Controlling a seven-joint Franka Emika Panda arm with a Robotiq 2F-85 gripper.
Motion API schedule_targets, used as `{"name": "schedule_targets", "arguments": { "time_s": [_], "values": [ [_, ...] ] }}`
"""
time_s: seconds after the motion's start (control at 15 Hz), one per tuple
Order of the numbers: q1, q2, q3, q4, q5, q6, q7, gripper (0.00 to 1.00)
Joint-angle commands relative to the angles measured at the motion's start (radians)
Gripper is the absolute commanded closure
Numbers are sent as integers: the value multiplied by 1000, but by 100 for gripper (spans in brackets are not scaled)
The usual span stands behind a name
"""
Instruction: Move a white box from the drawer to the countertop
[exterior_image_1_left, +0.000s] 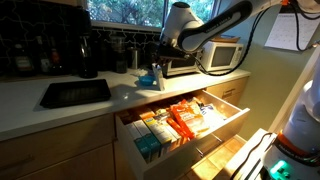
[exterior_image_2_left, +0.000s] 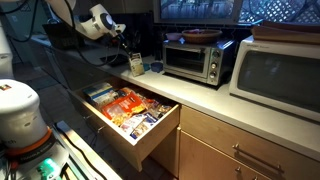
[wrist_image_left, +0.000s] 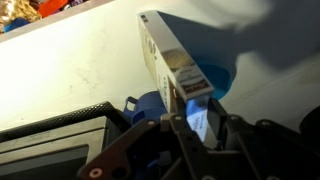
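My gripper eases toward the left in the wrist view next and releases the white box on clear countertop, since the blue object sits close beside it.
My gripper (wrist_image_left: 193, 128) is shut on the white box (wrist_image_left: 163, 52), a slim white carton with a grey printed end. It holds the box upright over the off-white countertop (wrist_image_left: 70, 70), next to the dark tray (wrist_image_left: 45, 150). In both exterior views the gripper (exterior_image_1_left: 158, 62) (exterior_image_2_left: 124, 50) holds the box (exterior_image_1_left: 157, 74) (exterior_image_2_left: 135, 65) upright at the counter's front edge, behind the open drawer (exterior_image_1_left: 203, 146) (exterior_image_2_left: 160, 135). I cannot tell whether the box touches the counter. The drawer holds orange packets (exterior_image_1_left: 185, 115) and teal boxes (exterior_image_1_left: 148, 143).
A toaster oven (exterior_image_1_left: 185, 66) (exterior_image_2_left: 195, 58) and a microwave (exterior_image_1_left: 222, 55) (exterior_image_2_left: 280, 75) stand on the countertop (exterior_image_1_left: 20, 105) (exterior_image_2_left: 205, 97) close behind the gripper. The tray (exterior_image_1_left: 75, 93) lies beside it. A blue object (wrist_image_left: 150, 105) sits under the gripper.
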Motion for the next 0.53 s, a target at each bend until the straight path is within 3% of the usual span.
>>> {"name": "schedule_targets", "arguments": {
  "time_s": [0.0, 0.47],
  "values": [
    [-27, -28, -30, -98, 62, 85, -30, 93],
    [-56, -73, -45, -169, 107, 131, -56, 93]
  ]
}}
